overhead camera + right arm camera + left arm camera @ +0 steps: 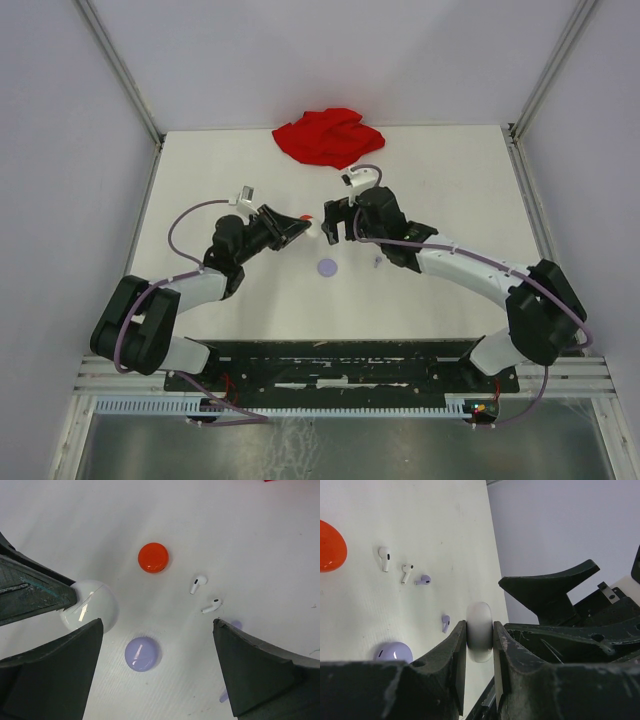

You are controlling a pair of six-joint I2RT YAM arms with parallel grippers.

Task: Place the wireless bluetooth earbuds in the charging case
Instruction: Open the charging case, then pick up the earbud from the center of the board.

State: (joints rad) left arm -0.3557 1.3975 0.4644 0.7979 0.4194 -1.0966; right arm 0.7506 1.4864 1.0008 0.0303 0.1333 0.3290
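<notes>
My right gripper will next move down and outward onto the round head of the white earbud (201,580) nearest the red case, because its color matches the held white case (92,605).
My left gripper (480,626) is shut on a white round charging case (480,640), held on edge above the table. In the top view the left gripper (303,226) meets my right gripper (335,220) near the table's middle. The right gripper (157,625) stands wide open with nothing between its fingers, just beside the white case (92,605). Two white earbuds (198,584) (212,605) lie loose on the table. A lavender earbud (224,696) peeks out beside the right finger, and two lavender earbuds (423,580) (445,622) show in the left wrist view.
A lavender round case (143,653) lies under the right gripper, and a red round case (153,557) sits beyond it. A crumpled red cloth (328,135) lies at the table's far edge. Walls close in the table on both sides.
</notes>
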